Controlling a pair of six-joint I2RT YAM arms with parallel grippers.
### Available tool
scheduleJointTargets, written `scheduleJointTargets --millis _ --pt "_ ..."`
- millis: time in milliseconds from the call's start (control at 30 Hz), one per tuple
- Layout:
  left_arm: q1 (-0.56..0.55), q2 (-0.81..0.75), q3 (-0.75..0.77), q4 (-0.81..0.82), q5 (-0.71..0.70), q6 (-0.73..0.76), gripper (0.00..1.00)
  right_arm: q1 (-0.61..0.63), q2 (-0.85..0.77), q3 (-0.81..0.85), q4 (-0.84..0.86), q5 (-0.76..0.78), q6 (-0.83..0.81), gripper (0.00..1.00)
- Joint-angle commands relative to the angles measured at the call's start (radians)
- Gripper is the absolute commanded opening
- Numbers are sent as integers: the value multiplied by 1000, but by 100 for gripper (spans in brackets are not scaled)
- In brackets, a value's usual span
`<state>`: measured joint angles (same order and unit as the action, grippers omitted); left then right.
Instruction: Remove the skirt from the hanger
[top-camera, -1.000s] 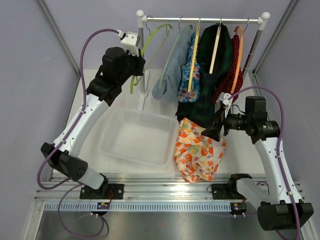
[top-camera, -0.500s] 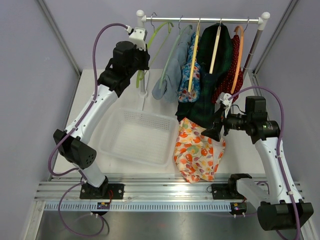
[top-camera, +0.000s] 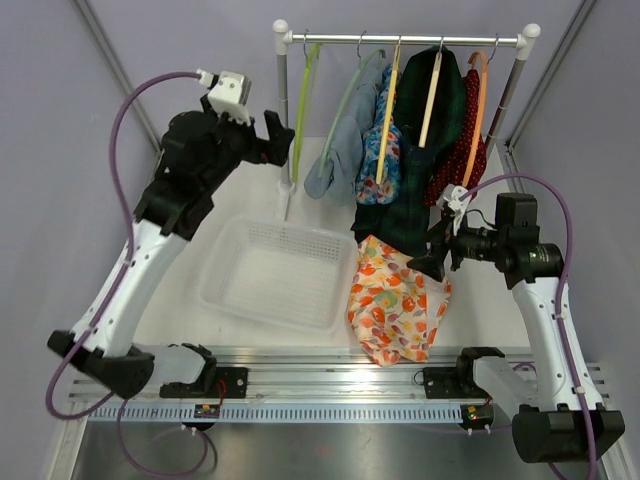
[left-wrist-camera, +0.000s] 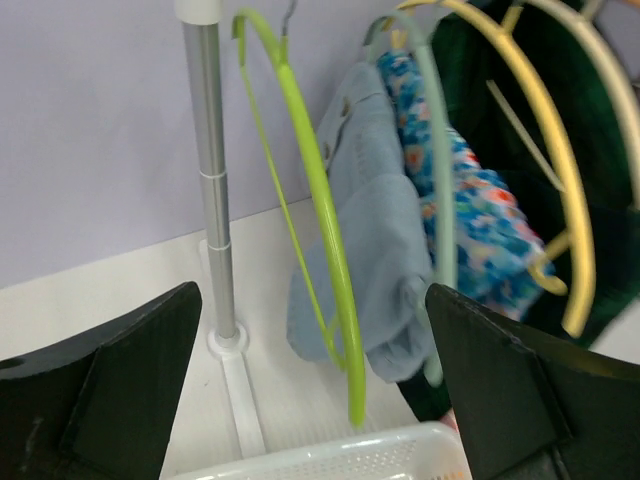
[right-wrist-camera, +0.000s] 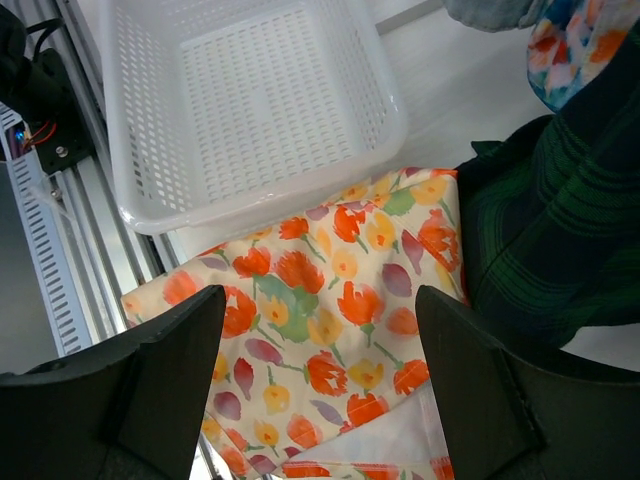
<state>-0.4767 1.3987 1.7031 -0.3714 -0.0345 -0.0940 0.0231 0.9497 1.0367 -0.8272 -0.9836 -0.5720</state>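
Note:
My left gripper swings back and down from the bare hanger (top-camera: 300, 100) next, past the basket, onto the skirt's near edge, as the skirt lies atop the table.
The skirt (top-camera: 395, 300), cream with orange and yellow tulips, lies crumpled on the table just right of the basket, off any hanger. In the right wrist view the skirt (right-wrist-camera: 330, 290) fills the space below my right gripper (right-wrist-camera: 318, 295), which hovers open above it, touching nothing. My right gripper (top-camera: 435, 252) sits over the skirt's upper right corner. The bare lime-green hanger (top-camera: 300, 100) hangs from the rail's left end. My left gripper (top-camera: 272, 138) stands open just left of it. In the left wrist view the hanger (left-wrist-camera: 320, 200) hangs free, beyond the wide jaws of the left gripper (left-wrist-camera: 310, 300).
A white perforated basket (top-camera: 270, 270) stands mid-table. The rack's rail (top-camera: 330, 40) carries a pale blue garment (top-camera: 335, 150), a blue floral one (top-camera: 385, 140), a dark green plaid one (top-camera: 415, 160) and a red dotted one (top-camera: 465, 140). The rack's left post (left-wrist-camera: 215, 200) rises near my left gripper.
My left gripper has opened and let go of the green hanger, then drawn back to the left. The hanger now hangs straight on the rail. The right arm has moved slightly to the right.

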Motion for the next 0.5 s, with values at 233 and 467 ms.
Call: scheduleJointTargets --millis 233,467 --pt "-476 -369 -459 -57 39 43 99 -112 -2 -6 31 97 11 85" --pt "-826 -163 -594 22 -240 117 99 -134 1 -15 34 79 11 86"
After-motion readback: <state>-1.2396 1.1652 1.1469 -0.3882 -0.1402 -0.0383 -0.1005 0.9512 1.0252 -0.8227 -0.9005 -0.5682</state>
